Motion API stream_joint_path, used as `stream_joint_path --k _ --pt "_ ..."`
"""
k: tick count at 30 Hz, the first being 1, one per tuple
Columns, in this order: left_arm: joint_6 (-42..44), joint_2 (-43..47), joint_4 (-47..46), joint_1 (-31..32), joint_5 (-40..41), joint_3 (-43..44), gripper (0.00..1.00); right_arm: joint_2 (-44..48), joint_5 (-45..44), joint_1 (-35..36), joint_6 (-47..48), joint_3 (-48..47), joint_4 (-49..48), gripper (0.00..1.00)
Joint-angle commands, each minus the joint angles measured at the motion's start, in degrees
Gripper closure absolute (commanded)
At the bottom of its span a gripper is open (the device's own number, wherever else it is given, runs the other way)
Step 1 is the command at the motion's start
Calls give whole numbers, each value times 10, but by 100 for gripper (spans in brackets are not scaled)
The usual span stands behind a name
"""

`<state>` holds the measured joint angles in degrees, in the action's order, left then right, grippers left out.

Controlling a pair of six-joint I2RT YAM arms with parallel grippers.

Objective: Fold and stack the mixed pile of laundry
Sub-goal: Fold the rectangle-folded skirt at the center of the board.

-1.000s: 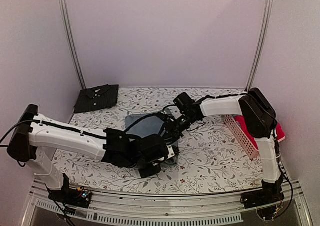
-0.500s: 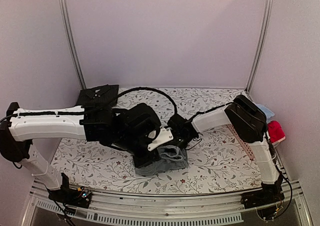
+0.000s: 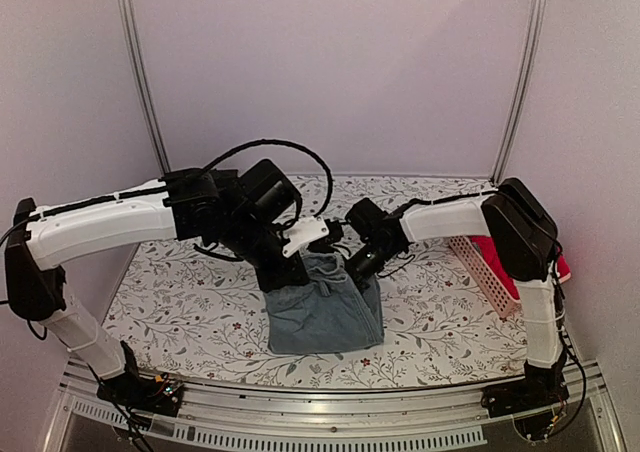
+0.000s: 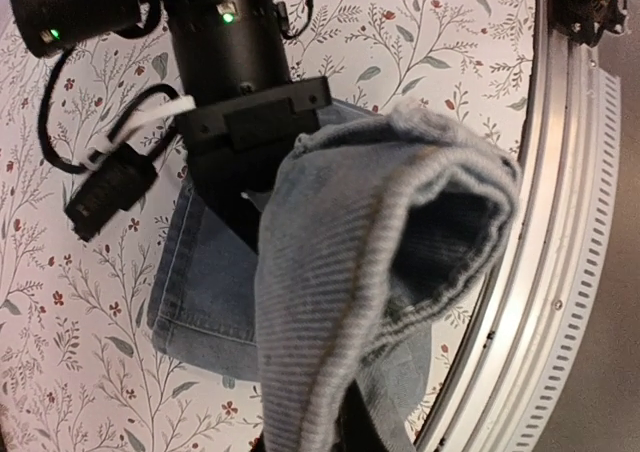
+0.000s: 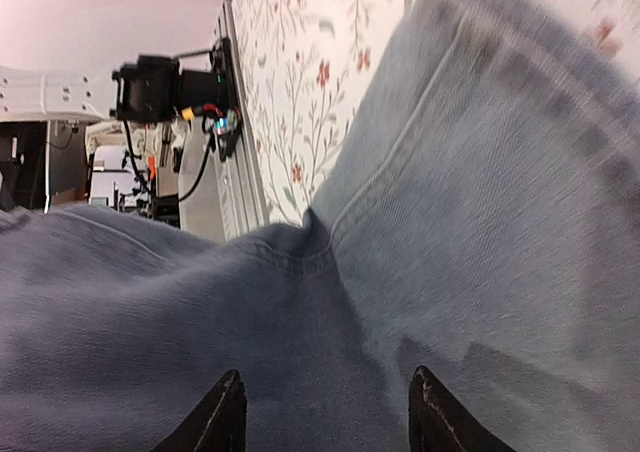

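Observation:
The raised edge of the denim is still above denim lying flat, so my left gripper moves outward, to the right in the top view, and down next.
A faded light-blue denim piece [image 3: 325, 312] hangs from my left gripper [image 3: 290, 270], its lower edge resting on the flowered table [image 3: 180, 302]. In the left wrist view the denim [image 4: 350, 252] fills the middle and my left gripper [image 4: 350, 437] is shut on its thick folded edge. My right gripper [image 3: 362, 262] is against the denim's upper right corner. In the right wrist view its fingertips [image 5: 225, 412] stand wide apart with denim [image 5: 400, 222] spread just beyond them, so my right gripper [image 5: 327, 412] is open. The red garment [image 3: 556, 262] lies at the far right. My left arm hides the black shirt.
The pink slatted basket [image 3: 483, 272] stands at the table's right side with the red garment inside it. The metal front rail [image 4: 560, 222] runs close to the hanging denim. The right arm's black wrist [image 4: 240, 62] sits right behind the denim. Upright frame posts stand at the back corners.
My left gripper has risen and moved back from the near table, lifting the denim so that it now hangs open. My right gripper has stayed at the denim's upper right corner.

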<state>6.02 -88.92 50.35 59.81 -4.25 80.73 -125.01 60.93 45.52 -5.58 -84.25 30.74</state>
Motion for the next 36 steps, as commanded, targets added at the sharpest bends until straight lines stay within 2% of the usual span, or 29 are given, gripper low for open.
stream_joint_path --k 1,6,9,12,16,20,22,26,27,29,32,36 --pt "54 -37 -32 -21 -21 14 100 46 -29 -66 -37 -68 0 45" --pt "120 -96 -43 -41 -43 64 95 63 -45 -122 -91 -74 -16 44" --pt "140 -147 -37 -77 -99 108 92 98 -38 -143 -123 -25 -53 44" --pt "153 -201 -17 -107 -174 155 84 128 -34 -156 -143 18 -71 44" --pt "157 -256 11 -129 -291 195 81 149 -33 -163 -145 59 -74 45" --pt "156 -254 17 -130 -308 177 85 160 -35 -164 -143 90 -79 45" --pt "148 -241 1 -136 -267 152 84 166 -40 -165 -144 100 -81 45" --pt "76 -215 -39 -186 -128 124 66 193 -70 -170 -151 126 -81 44" --pt "52 -208 -36 -205 -125 128 61 203 -76 -171 -153 134 -80 43" --pt "18 -174 -51 -240 -157 117 47 234 -87 -171 -153 152 -80 42" --pt "-41 -89 -142 -245 -202 39 26 276 -82 -169 -169 191 -94 42" --pt "-137 -41 -226 -239 -276 -72 16 314 -72 -126 -217 239 -160 43"
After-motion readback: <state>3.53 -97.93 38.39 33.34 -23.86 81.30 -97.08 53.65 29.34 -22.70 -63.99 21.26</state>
